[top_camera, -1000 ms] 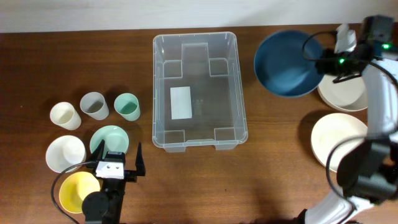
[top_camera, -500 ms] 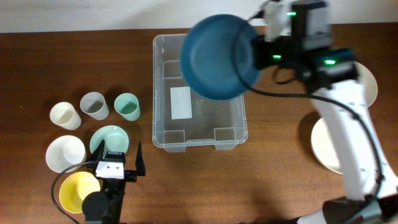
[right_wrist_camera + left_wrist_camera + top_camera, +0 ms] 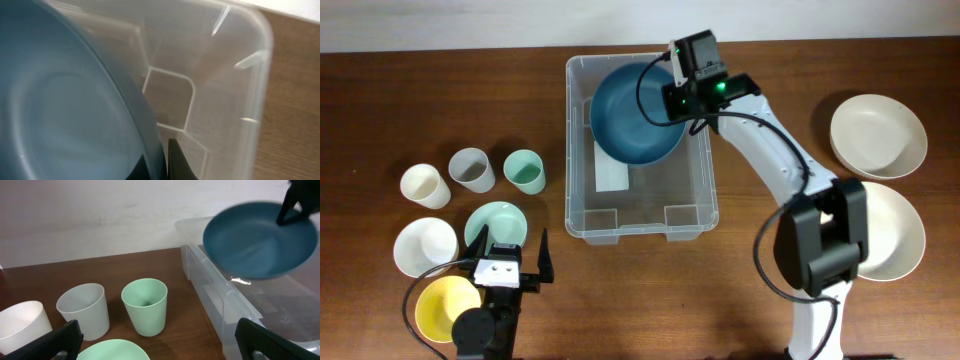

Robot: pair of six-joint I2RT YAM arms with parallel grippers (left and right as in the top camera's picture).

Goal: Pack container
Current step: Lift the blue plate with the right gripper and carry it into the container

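Observation:
My right gripper should go down a little into the container's far half (image 3: 638,115) (image 3: 170,95) and let go of the bowl's rim, because the bowl already hangs between the container's sides.
The container (image 3: 576,160), a clear plastic bin with a white label on its bottom, stands in the middle of the table. A dark blue bowl (image 3: 632,115) hangs tilted over its far half, partly inside the walls. My right gripper (image 3: 674,96) is shut on the bowl's right rim. In the right wrist view its fingers (image 3: 162,161) pinch the bowl's edge (image 3: 65,110) above the container's corner (image 3: 250,75). My left gripper (image 3: 512,250) rests open at the front left, holding nothing. Its view shows the container's rim (image 3: 215,290) and the blue bowl (image 3: 260,240).
Left of the container stand a cream cup (image 3: 425,186), a grey cup (image 3: 472,170) and a mint cup (image 3: 524,171). In front of them are a white bowl (image 3: 425,246), a mint bowl (image 3: 496,222) and a yellow bowl (image 3: 445,305). Two cream bowls (image 3: 878,135) (image 3: 890,230) sit at the right.
My right arm has swung the blue bowl from the table's back right leftward over the container and lowered it there. The left arm has not moved.

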